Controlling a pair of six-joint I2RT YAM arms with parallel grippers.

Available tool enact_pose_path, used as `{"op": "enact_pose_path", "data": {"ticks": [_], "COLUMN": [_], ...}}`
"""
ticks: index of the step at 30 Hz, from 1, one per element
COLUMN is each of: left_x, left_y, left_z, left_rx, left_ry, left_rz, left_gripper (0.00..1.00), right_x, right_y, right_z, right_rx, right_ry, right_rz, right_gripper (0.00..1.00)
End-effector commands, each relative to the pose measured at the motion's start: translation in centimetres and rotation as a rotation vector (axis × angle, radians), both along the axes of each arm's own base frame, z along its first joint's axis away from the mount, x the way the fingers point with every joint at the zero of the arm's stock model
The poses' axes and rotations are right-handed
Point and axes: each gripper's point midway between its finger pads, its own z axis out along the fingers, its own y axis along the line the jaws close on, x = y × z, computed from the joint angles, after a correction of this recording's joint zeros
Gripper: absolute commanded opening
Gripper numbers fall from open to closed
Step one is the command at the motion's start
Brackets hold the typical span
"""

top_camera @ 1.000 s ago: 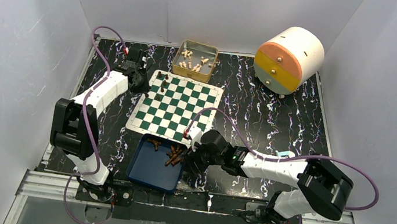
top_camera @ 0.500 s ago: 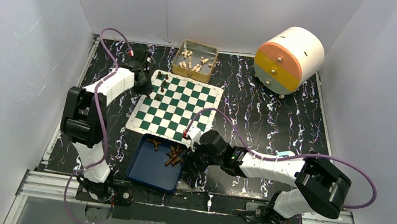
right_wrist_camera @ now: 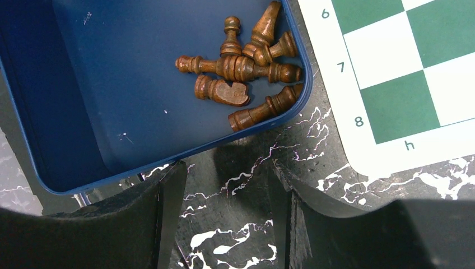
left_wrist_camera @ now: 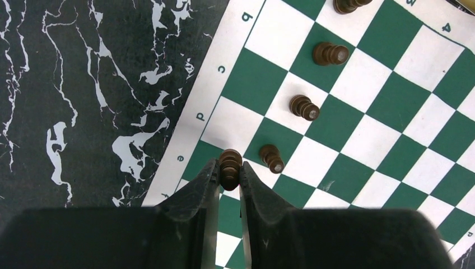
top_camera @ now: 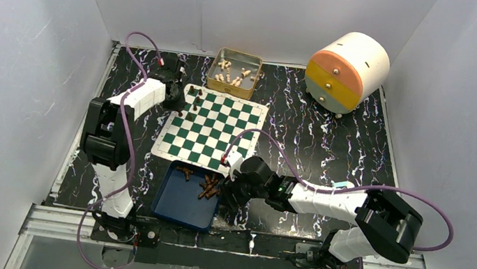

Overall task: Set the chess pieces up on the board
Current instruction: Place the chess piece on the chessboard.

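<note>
The left gripper carries the brown piece outward next, lowers it onto the green edge square by the letter "c" and releases it there, because that square stands empty.
The green-and-white board lies mid-table. A few dark-brown chess pieces stand in a row along its far left edge. My left gripper is shut on one more dark-brown piece, held upright over the edge square by the letter "e"; in the top view this gripper is at the board's far left corner. Several brown pieces lie heaped in a corner of the blue tray. My right gripper stands open and empty over the black table just outside that tray corner.
A gold tin of cream pieces sits behind the board. A round drum with coloured drawers stands at the back right. The blue tray lies against the board's near edge. White walls close in the sides and back.
My left gripper has moved right from beside the board onto its far left edge, carrying the piece, and its elbow has swung inward. The right arm has stayed put.
</note>
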Motion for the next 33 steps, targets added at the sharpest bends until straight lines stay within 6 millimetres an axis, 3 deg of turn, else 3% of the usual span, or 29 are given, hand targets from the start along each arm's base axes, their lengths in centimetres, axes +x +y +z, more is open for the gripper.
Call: {"op": "enact_pose_path", "data": {"ticks": [1,12,19,28,33], "left_x": [1.8,3.2,5.2,5.8,5.9], "left_y": [0.7,0.9,0.3,0.0,-0.2], "left_z": [1.6,2.1,2.1,0.9,0.5], "left_rx": [0.034,0.057,0.046,0.044,0.035], "left_ry": [-0.057,-0.094,-0.145,-0.138,-0.134], "left_rz": [0.008,0.009,-0.022,-0.041,-0.045], "left_gripper": [0.06,0.06,0.06,0.06,0.06], "right_x": [0.8,1.2,1.4,2.0,2.4], "right_y": [1.9,1.2,0.1,-0.9,-1.2], "right_z": [2.9,5.0,7.2,10.6,11.2], "right_rx": [0.096,0.105,0.141,0.198,0.208], "right_ry": [-0.030,-0.038,-0.064,-0.122,-0.148], "right_rz": [-0.016,-0.075,-0.119,-0.163,-0.181], "right_gripper": [0.64,0.67,0.72,0.88,0.99]}}
